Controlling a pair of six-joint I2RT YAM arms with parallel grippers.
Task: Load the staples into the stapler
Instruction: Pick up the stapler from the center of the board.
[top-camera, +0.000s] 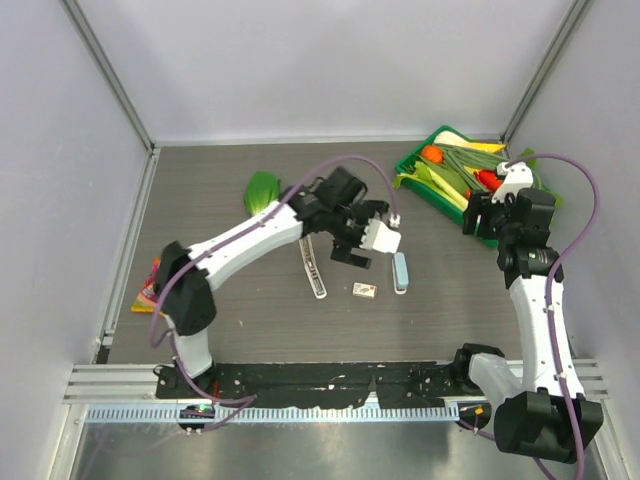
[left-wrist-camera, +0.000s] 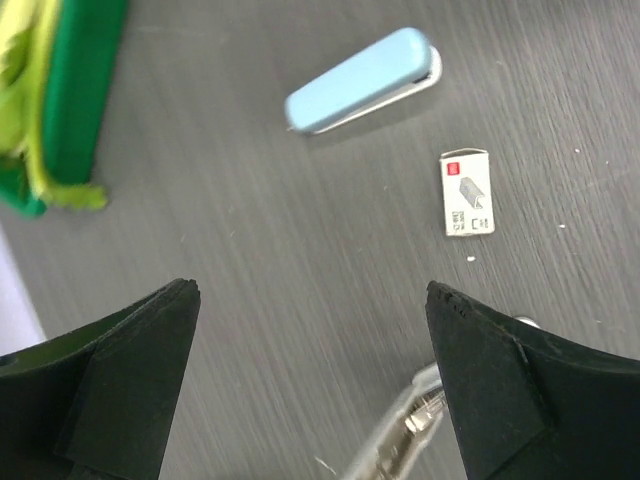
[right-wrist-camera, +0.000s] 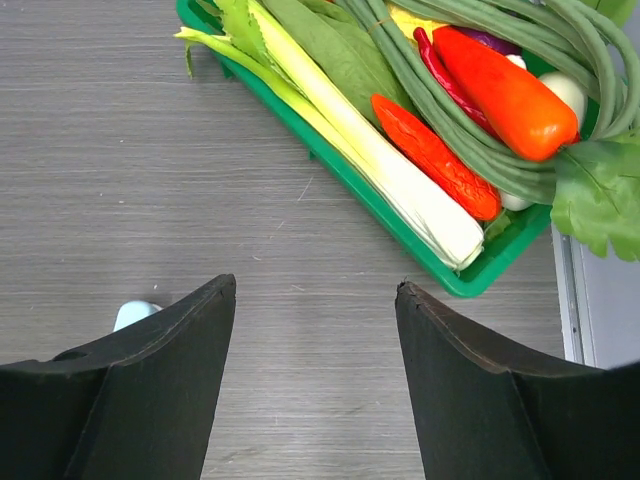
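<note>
I need to move my left gripper to the right in the top view, turn it and lower it onto the pale blue-grey bar (top-camera: 400, 272) (left-wrist-camera: 362, 82). The bar lies at a slant to my fingers.
The stapler (top-camera: 313, 265) is slim and pale blue with a white base and lies on the grey table. In the left wrist view the whole stapler (left-wrist-camera: 405, 440) shows at the top, ahead of the fingers. The staples box (top-camera: 364, 290) lies flat just left of the stapler, and it also shows in the left wrist view (left-wrist-camera: 466, 193). My left gripper (top-camera: 346, 241) is open and empty, above the table behind the box (left-wrist-camera: 312, 290). My right gripper (top-camera: 478, 215) is open and empty near the green tray (right-wrist-camera: 315, 285).
The pale blue stapler (top-camera: 401, 272) lies right of the box (left-wrist-camera: 365, 80); its tip shows in the right wrist view (right-wrist-camera: 133, 313). A green tray (top-camera: 415, 185) of vegetables stands at the back right (right-wrist-camera: 400, 230). A green item (top-camera: 262, 190) and a snack pack (top-camera: 150, 285) lie at the left.
</note>
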